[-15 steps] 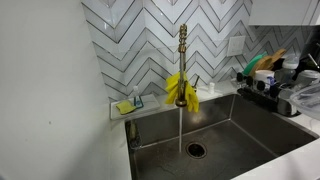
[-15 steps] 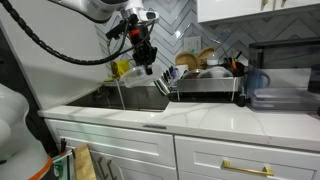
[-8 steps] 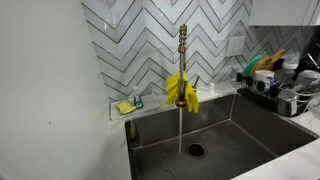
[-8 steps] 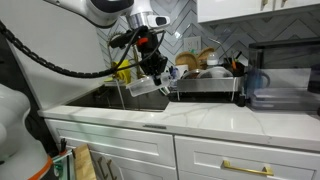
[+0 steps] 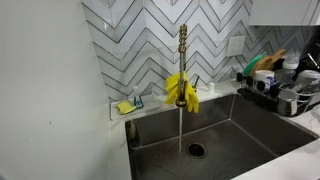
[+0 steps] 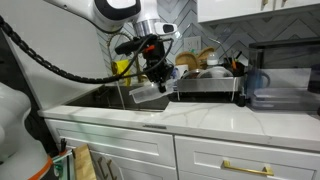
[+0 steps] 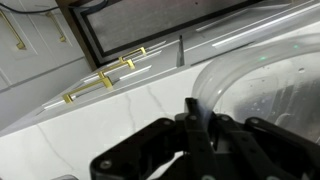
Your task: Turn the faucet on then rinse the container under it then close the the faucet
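Observation:
The gripper moves down and away from the sink next, onto the white counter by the sink's front edge. That counter lies below the container.
The brass-gold faucet stands behind the sink with yellow rubber gloves draped round its lower part. A thin stream of water runs from it down to the drain. In an exterior view my gripper holds the clear plastic container in the air above the sink's front edge, tilted. In the wrist view the jaws are shut on the container's rim, with the white counter below. The gripper does not show in the exterior view that faces the faucet.
A steel sink basin with a round drain. A dish rack full of dishes stands beside the sink. A yellow sponge lies on the back ledge. A dark appliance stands on the white counter.
My gripper has come away from the faucet toward the sink's front and lowered slightly, carrying the clear container. The water keeps running.

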Tool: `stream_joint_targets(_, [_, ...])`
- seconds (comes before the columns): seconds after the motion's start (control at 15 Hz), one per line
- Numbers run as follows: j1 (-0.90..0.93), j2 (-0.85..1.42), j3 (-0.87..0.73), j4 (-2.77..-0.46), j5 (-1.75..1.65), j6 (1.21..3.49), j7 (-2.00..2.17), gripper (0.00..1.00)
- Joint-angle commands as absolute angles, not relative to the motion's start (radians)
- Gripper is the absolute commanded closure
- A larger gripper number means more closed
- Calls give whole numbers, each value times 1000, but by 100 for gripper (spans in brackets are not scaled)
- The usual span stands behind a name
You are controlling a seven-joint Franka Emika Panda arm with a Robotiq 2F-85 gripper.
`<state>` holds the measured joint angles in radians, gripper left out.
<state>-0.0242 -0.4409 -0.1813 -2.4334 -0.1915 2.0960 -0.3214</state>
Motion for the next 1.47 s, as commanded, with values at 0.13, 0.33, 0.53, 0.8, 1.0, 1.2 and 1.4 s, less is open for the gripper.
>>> stream_joint_targets(0.13, [-56,-319,-290,-2453,-84,2263,-478,99])
stream_joint_targets(0.33, [-53,-254,-329,-2450,33,2304,-561,99])
stream_joint_targets(0.53, [-57,-189,-345,-2439,160,2325,-631,99])
stream_joint_targets(0.8, [-77,-118,-331,-2420,289,2347,-664,99])
stream_joint_targets(1.0, [-92,-77,-314,-2401,348,2359,-673,99])
stream_joint_targets(1.2, [-108,-53,-295,-2373,349,2343,-671,69])
stream_joint_targets(1.4, [-118,-75,-271,-2338,312,2331,-659,49])
